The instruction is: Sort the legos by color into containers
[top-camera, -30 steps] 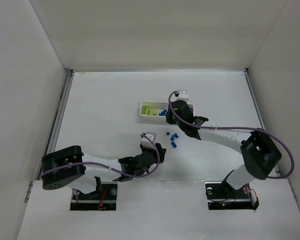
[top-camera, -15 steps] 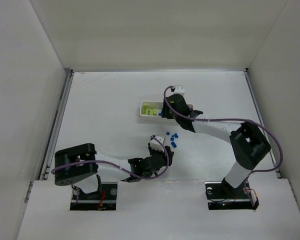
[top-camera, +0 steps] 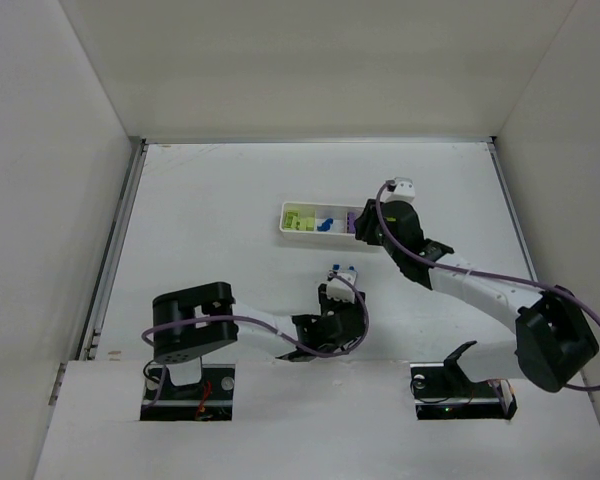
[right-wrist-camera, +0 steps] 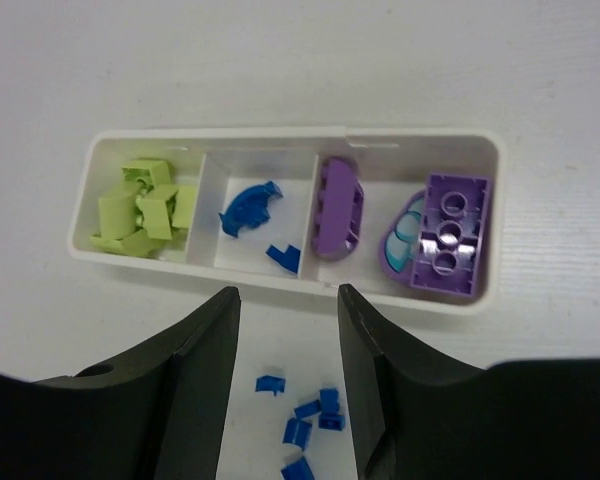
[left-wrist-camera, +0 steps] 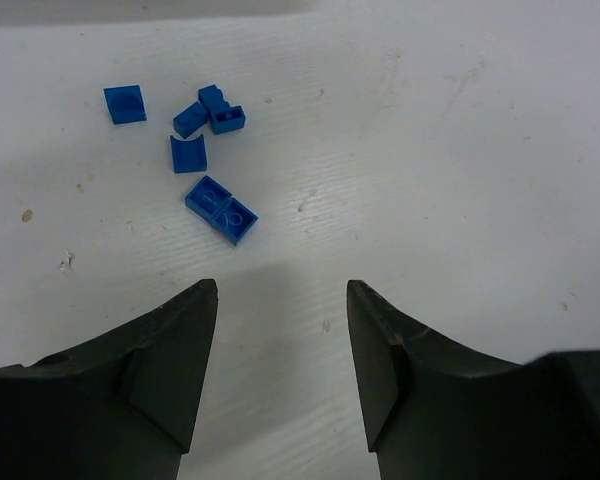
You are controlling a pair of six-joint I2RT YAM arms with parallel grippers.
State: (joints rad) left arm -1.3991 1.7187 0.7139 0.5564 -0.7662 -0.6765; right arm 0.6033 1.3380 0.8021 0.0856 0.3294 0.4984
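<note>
I should next move my left gripper outward and down to grab the near lego of the blue pair [left-wrist-camera: 234, 221], because it is the closest one to my fingers.
The white tray [right-wrist-camera: 280, 134] lies ahead of my right gripper [right-wrist-camera: 287, 295], which hangs open and empty just short of its near wall. From left to right the tray's compartments hold lime-green legos [right-wrist-camera: 143, 208], blue legos [right-wrist-camera: 250, 206], a purple lego [right-wrist-camera: 338, 210] and a larger purple lego [right-wrist-camera: 448, 232]. Several loose blue legos [right-wrist-camera: 305, 422] lie on the table under the right fingers. The left wrist view shows the same blue legos [left-wrist-camera: 210, 150] ahead and to the left of my left gripper [left-wrist-camera: 280, 290], open with bare table between its fingers. From above, the left gripper [top-camera: 342, 298] sits below the tray [top-camera: 285, 214].
White walls enclose the table on the left, back and right. The right arm [top-camera: 460, 275] crosses the right half of the table and the left arm [top-camera: 260, 325] lies along the near edge.
My right gripper opened at the tray and drew back to the right. The left gripper slid right along the near edge toward the loose blue legos, its jaws widening.
</note>
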